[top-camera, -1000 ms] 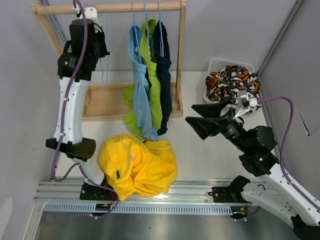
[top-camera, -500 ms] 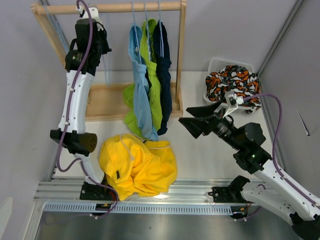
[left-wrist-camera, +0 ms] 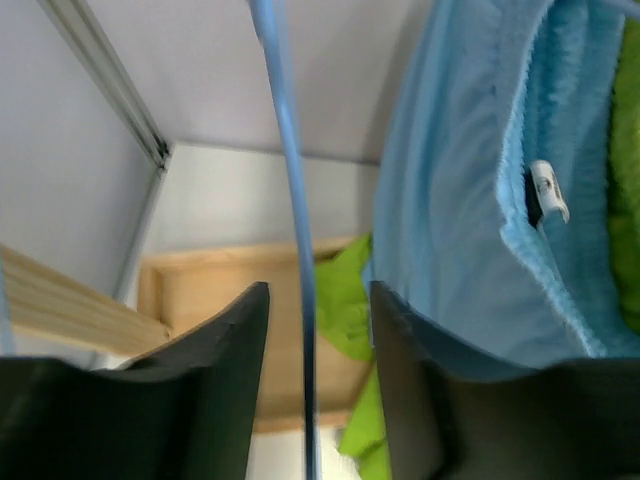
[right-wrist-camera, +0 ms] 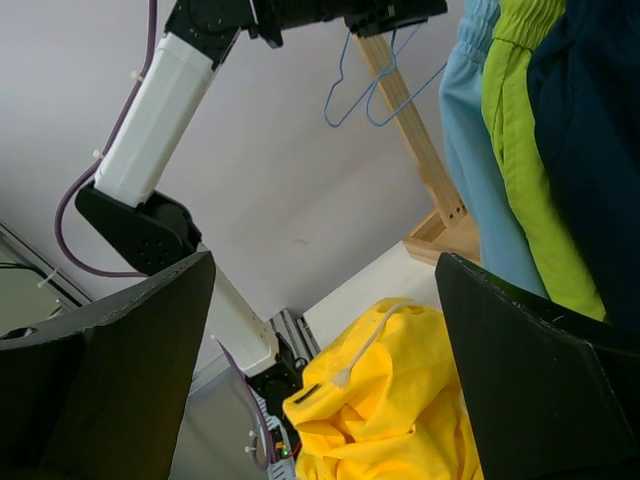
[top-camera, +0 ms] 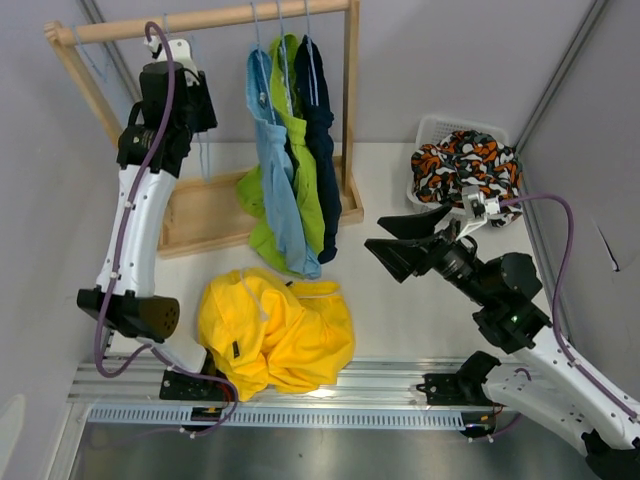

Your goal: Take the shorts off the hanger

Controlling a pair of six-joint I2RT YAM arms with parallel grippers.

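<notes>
The yellow shorts [top-camera: 275, 335] are crumpled and off any hanger. My right gripper will move across, tip downward and go down onto the middle fold of the shorts.
Three shorts hang on blue hangers from the wooden rail [top-camera: 215, 17]: light blue [top-camera: 272, 165], lime green [top-camera: 300, 150] and dark navy [top-camera: 322, 150]. The yellow shorts [top-camera: 275, 335] lie crumpled on the table. The patterned shorts [top-camera: 465, 160] fill the basket. My left gripper [top-camera: 192, 105] is up by the rail, open, and an empty blue hanger wire [left-wrist-camera: 290, 200] runs between its fingers without touching them [left-wrist-camera: 318, 300]. Beside it is the light blue fabric [left-wrist-camera: 460, 230]. My right gripper [top-camera: 398, 240] hovers wide open right of the rack, holding nothing [right-wrist-camera: 325, 265].
The rack's wooden base [top-camera: 205, 215] lies on the table and its right post [top-camera: 350, 100] stands beside the navy shorts. A white basket [top-camera: 430, 128] sits at the back right. An aluminium rail [top-camera: 380, 375] runs along the near edge. Walls close in on both sides.
My left gripper's jaws have opened around the empty hanger wire. The rack's rail and hanging shorts have shifted left and tilted. The right gripper moved slightly.
</notes>
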